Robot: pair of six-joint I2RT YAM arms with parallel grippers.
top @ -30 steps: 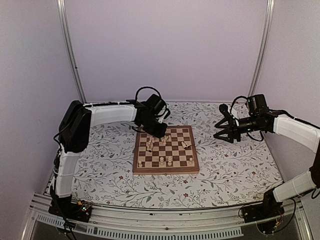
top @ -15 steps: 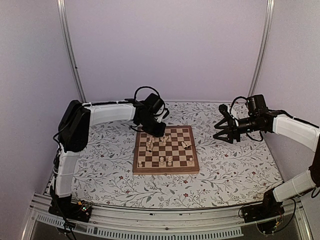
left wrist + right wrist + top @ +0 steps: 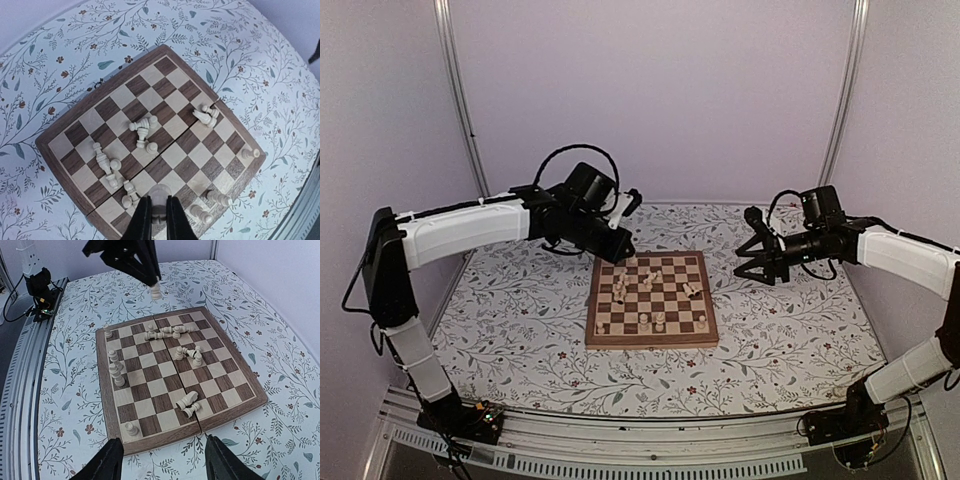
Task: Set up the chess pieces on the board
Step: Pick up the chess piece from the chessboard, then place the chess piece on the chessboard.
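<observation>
That empty square (image 3: 615, 328) lies below my left gripper toward my base, so the gripper should move back and down and let go of its piece beside the piece at the board's near corner.
The board (image 3: 650, 341) lies mid-table with several pale chess pieces on it, some upright, some toppled. My left gripper (image 3: 623, 250) hovers above the board's far left corner, shut on one pale chess piece (image 3: 160, 192); in the right wrist view that piece (image 3: 156, 291) hangs clear of the board (image 3: 103, 385). Two pieces (image 3: 187, 403) lie on their sides near the board's right edge, and a pawn (image 3: 131, 428) stands in the corner. My right gripper (image 3: 756, 262) floats open to the right of the board, its fingers (image 3: 108, 463) spread wide with nothing between them.
A floral table cover (image 3: 520, 330) surrounds the board on all sides. White walls and metal posts (image 3: 463, 110) close in the back and sides. The metal rail (image 3: 640, 450) with the arm bases runs along the near edge.
My left gripper has closed on a piece and lifted it up and leftward from the board's far left corner, the arm swinging out. My right gripper drifted slightly left.
</observation>
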